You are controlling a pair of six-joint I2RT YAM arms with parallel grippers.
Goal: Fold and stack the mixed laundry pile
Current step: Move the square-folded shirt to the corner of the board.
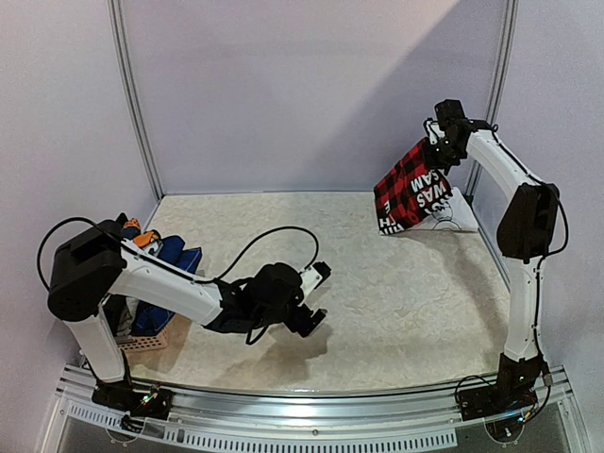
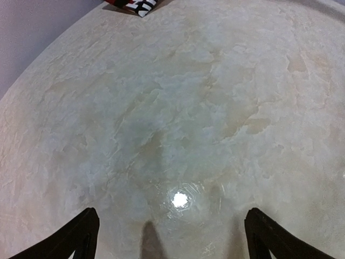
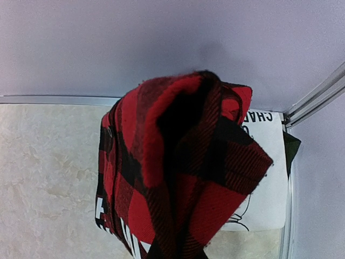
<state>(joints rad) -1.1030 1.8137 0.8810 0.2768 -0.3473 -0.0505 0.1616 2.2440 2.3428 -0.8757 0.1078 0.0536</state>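
My right gripper should next move toward the metal frame post, then bring down the plaid shirt (image 3: 178, 178), which hangs partly off the white T-shirt (image 1: 456, 216), over the T-shirt's far corner.
My right gripper (image 1: 442, 153) is raised at the back right and is shut on the red-black plaid shirt with white lettering (image 1: 412, 186), which hangs from it down to the table. In the right wrist view the plaid shirt (image 3: 178, 178) fills the middle and hides the fingers. Under and behind it lies the white printed T-shirt (image 1: 456, 216), which also shows in the right wrist view (image 3: 265, 183), with a dark green edge (image 3: 291, 147). My left gripper (image 1: 318, 298) is open and empty, low over bare table (image 2: 171, 213). Blue, navy and orange pieces (image 1: 168, 257) sit in the basket at the left.
The small pinkish woven basket (image 1: 143, 343) stands at the near left beside the left arm's base. A metal frame post (image 3: 318, 94) and purple walls close the back and right sides. A corner of the plaid shirt (image 2: 132, 4) shows at the top of the left wrist view.
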